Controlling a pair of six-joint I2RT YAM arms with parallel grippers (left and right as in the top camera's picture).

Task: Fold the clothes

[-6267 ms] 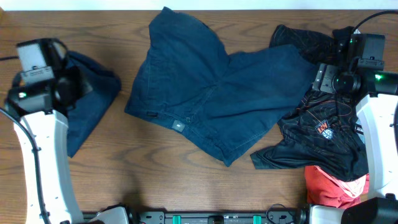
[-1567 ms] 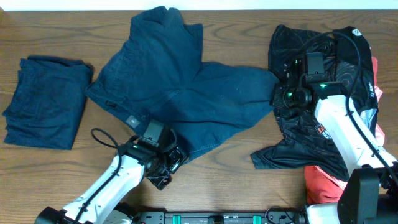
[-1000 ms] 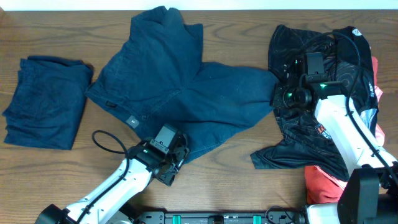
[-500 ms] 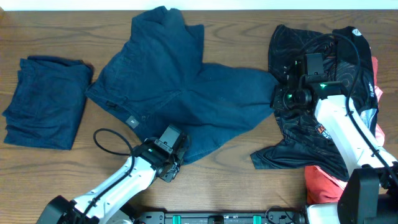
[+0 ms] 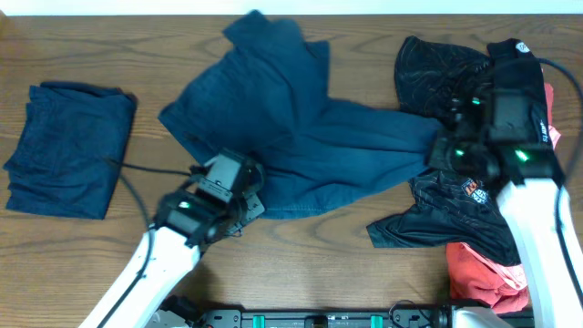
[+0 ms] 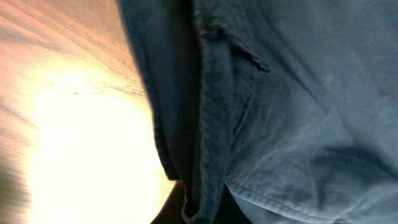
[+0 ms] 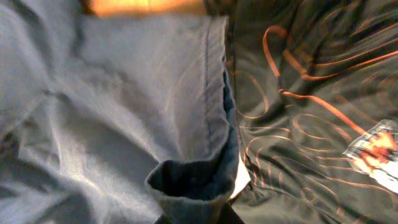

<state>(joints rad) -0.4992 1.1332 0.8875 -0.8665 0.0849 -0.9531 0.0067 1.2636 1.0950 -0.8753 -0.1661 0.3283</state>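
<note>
The legs lie splayed apart, so my right gripper should lift the leg hem outward away from the black shirt (image 7: 311,93), then lower it over the far leg.
Blue denim shorts (image 5: 301,137) lie spread across the middle of the table. My left gripper (image 5: 250,202) is shut on the near end of their waistband; in the left wrist view the folded waistband (image 6: 205,124) runs down into the pinched jaws of the left gripper (image 6: 199,214). My right gripper (image 5: 439,153) is shut on the shorts' right leg end. The right wrist view shows that bunched leg cuff (image 7: 193,180) held in the right gripper (image 7: 196,213), with the black shirt (image 7: 311,93) right beside it.
A folded dark blue garment (image 5: 68,150) lies at the far left. A black shirt with orange print (image 5: 446,68) is piled at the right, partly under my right arm. A red garment (image 5: 483,273) sits at the near right corner.
My left gripper has closed on the near end of the shorts' waistband. Both arms have since begun to lift the shorts.
</note>
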